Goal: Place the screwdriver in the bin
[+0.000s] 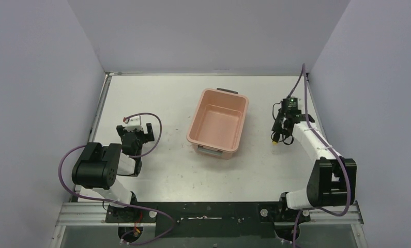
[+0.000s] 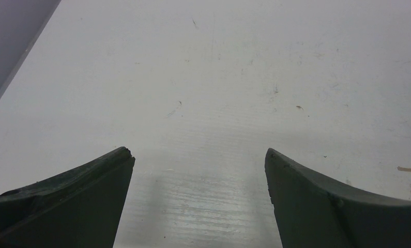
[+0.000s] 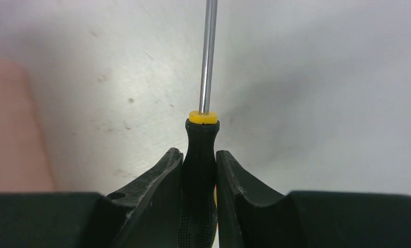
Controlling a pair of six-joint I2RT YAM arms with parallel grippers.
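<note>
I will carry the screwdriver across, lower it and let go, because the bin's empty bottom is below my right gripper and to its left in the top view.
The screwdriver [image 3: 200, 140] has a black handle, a yellow collar and a thin metal shaft pointing away from the wrist camera. My right gripper [image 3: 199, 156] is shut on its handle. In the top view the right gripper [image 1: 279, 130] holds the screwdriver [image 1: 275, 137] over the table, to the right of the bin and apart from it. The salmon-pink bin [image 1: 218, 124] stands in the middle of the table and is empty. Its blurred wall [image 3: 9, 129] shows at the left of the right wrist view. My left gripper [image 1: 135, 130] is open and empty over bare table, left of the bin; its jaws [image 2: 199, 155] stand wide apart.
Grey walls close in the table on the left, back and right. Purple cables loop round both arms [image 1: 156, 126]. The white table [image 1: 167, 93] shows light scuffs and specks.
</note>
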